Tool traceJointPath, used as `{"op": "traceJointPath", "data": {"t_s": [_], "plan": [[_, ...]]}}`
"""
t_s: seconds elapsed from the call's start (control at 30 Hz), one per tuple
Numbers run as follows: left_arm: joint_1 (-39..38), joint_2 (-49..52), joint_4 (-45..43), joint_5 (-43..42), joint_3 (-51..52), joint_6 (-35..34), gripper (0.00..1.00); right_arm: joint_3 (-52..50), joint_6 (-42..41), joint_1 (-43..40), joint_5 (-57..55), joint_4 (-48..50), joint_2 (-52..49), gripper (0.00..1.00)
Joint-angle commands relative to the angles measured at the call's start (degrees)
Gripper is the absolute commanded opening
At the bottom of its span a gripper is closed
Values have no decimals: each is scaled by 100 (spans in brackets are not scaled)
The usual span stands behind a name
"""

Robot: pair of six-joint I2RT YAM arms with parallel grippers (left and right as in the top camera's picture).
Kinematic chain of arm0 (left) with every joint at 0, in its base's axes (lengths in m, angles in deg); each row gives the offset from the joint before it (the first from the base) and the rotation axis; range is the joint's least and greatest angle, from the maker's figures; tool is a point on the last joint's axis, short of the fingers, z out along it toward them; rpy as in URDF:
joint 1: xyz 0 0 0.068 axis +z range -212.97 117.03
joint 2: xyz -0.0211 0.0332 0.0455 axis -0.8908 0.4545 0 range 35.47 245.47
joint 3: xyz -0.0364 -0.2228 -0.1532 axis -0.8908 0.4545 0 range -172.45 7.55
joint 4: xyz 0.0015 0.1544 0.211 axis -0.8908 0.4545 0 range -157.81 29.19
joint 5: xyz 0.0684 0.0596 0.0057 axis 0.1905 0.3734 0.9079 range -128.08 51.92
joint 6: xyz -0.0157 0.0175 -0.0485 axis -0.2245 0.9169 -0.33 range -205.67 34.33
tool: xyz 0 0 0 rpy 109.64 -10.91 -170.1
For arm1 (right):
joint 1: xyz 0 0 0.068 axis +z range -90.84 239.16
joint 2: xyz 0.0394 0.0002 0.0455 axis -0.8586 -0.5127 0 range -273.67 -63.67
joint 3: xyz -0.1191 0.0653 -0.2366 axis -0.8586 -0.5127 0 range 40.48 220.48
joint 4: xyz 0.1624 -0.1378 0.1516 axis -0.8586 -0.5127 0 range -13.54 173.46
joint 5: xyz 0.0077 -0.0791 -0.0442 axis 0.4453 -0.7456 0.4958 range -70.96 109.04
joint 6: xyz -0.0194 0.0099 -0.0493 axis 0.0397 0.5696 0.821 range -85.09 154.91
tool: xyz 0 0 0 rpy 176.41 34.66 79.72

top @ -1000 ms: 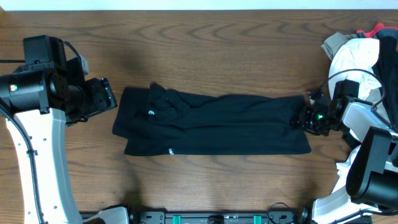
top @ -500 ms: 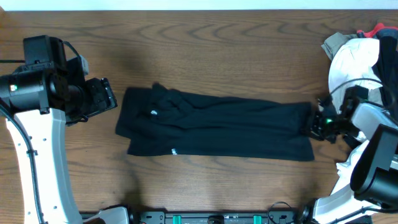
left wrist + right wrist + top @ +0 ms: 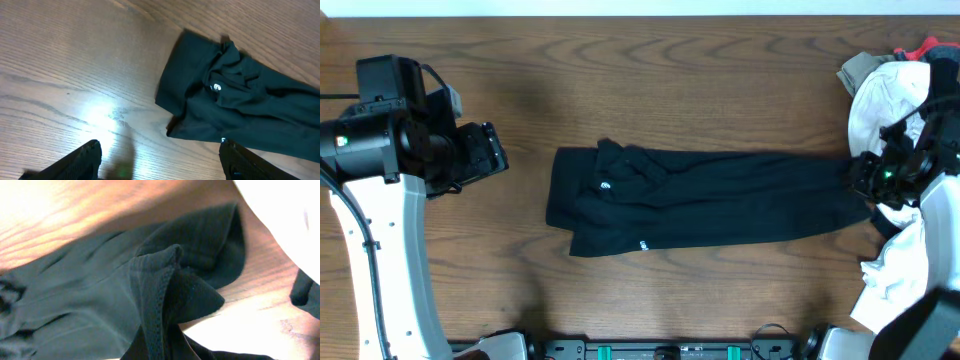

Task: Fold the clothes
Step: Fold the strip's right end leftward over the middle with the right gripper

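I will use my right gripper to carry the shirt's held end toward the logo (image 3: 606, 187) and down onto the shirt's middle (image 3: 708, 198), because the folded shirt still lies long across the table.
The black shirt (image 3: 710, 200) lies folded into a long band across the table, with its small white round logo (image 3: 606, 187) near its left end. My right gripper (image 3: 865, 180) is shut on the band's right end, where the bunched fabric (image 3: 165, 295) rises between the fingers. My left gripper (image 3: 492, 150) is open and empty, left of the shirt and apart from it. In the left wrist view the shirt's left end (image 3: 235, 100) lies ahead of the spread fingers (image 3: 160, 160).
A pile of other clothes (image 3: 895, 90), white, grey and red, sits at the right edge, with more white fabric (image 3: 895, 270) below it. Bare wooden table (image 3: 670, 90) lies behind and in front of the shirt.
My right gripper has pulled the shirt's right end to the right, and the whole shirt has slid rightward across the table. The left arm has not moved.
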Motion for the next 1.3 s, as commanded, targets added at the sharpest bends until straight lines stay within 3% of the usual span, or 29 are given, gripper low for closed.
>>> {"op": "traceJointPath", "data": {"t_s": [0.0, 0.4, 0.77, 0.83, 0.9, 1.17, 1.27], "plan": [[-11, -72, -28, -42, -125, 57, 77, 81, -120, 492, -20, -131, 341, 1], [-13, -74, -96, -42, -125, 57, 78, 76, -1145, 3329, -411, 317, 118, 1], [-13, -74, -96, -42, -125, 57, 78, 76, -1843, 5169, 57, 2026, -1296, 2], [-13, -74, -94, -42, -125, 57, 78, 76, -1840, 5344, 363, 2328, -1410, 25], [-13, -74, -94, -42, -125, 57, 78, 79, -1840, 5429, 409, 2479, -1405, 31], [-13, -72, -98, -42, -125, 57, 78, 81, -1818, 4666, -350, 1775, -931, 33], [-13, -72, -138, -42, -125, 57, 78, 68, -1816, 4227, -382, 1408, -966, 20]]}}
